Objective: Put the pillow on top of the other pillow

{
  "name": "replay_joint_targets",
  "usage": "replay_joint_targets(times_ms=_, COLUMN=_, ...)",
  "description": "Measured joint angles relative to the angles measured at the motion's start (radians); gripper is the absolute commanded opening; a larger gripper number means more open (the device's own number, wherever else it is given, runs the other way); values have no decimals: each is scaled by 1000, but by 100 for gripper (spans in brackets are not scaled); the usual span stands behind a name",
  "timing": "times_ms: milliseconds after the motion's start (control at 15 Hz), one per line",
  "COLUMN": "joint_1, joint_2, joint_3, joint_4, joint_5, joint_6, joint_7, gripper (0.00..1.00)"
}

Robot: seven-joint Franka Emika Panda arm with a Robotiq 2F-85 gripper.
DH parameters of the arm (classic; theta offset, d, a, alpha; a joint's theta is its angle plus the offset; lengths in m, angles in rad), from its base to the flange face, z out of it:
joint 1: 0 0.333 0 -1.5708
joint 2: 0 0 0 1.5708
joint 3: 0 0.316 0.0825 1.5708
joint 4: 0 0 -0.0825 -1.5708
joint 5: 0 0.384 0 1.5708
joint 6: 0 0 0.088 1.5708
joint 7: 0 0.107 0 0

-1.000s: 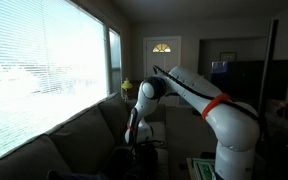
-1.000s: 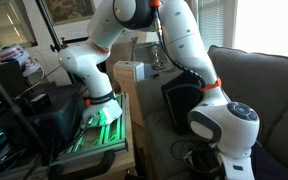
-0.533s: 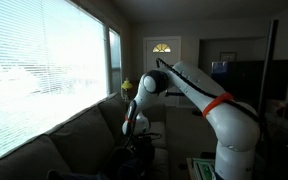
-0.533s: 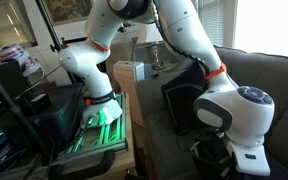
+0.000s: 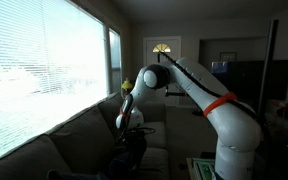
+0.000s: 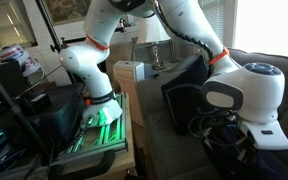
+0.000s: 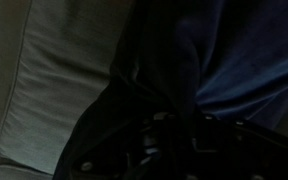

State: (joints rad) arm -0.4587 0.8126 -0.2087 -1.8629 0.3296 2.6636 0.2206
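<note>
The navy pillow still hangs short of the backrest [image 5: 101, 122], so my gripper should next move outward over the grey couch seat toward it and release the fold there.
My gripper [image 5: 130, 138] hangs low over the grey couch [image 5: 74, 140] and shows at the right in an exterior view [image 6: 236, 152]. In the wrist view the jaws [image 7: 179, 135] look closed on bunched dark fabric of a navy pillow [image 7: 229, 60], which extends up from the fingers. The picture is very dark there. The dark mass below the gripper [image 5: 129, 162] seems to be that pillow. A dark pillow [image 6: 182, 103] leans upright on the couch seat beside the arm.
A grey seat cushion [image 7: 54, 90] lies left of the jaws. A large window with blinds [image 5: 44, 70] runs behind the couch. A small wooden table [image 6: 131, 72] and the robot's base with cables [image 6: 99, 105] stand by the couch end.
The arm has swung along the couch and the gripper has risen a little, with the dark fabric staying at the jaws.
</note>
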Motion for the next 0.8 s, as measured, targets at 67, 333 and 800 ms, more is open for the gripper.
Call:
replay_joint_targets(times_ms=67, joint_1=4, joint_2=-2, joint_3=2, joint_4=8, joint_5=0, joint_6=1, joint_7=-3, gripper=3)
replay_joint_targets(times_ms=333, joint_1=10, joint_2=-5, joint_3=15, joint_4=37, joint_5=0, joint_6=25, joint_7=-13, gripper=3)
replay_joint_targets(times_ms=800, joint_1=9, joint_2=-5, joint_3=46, joint_4=89, joint_5=0, joint_6=64, joint_7=-25, gripper=3)
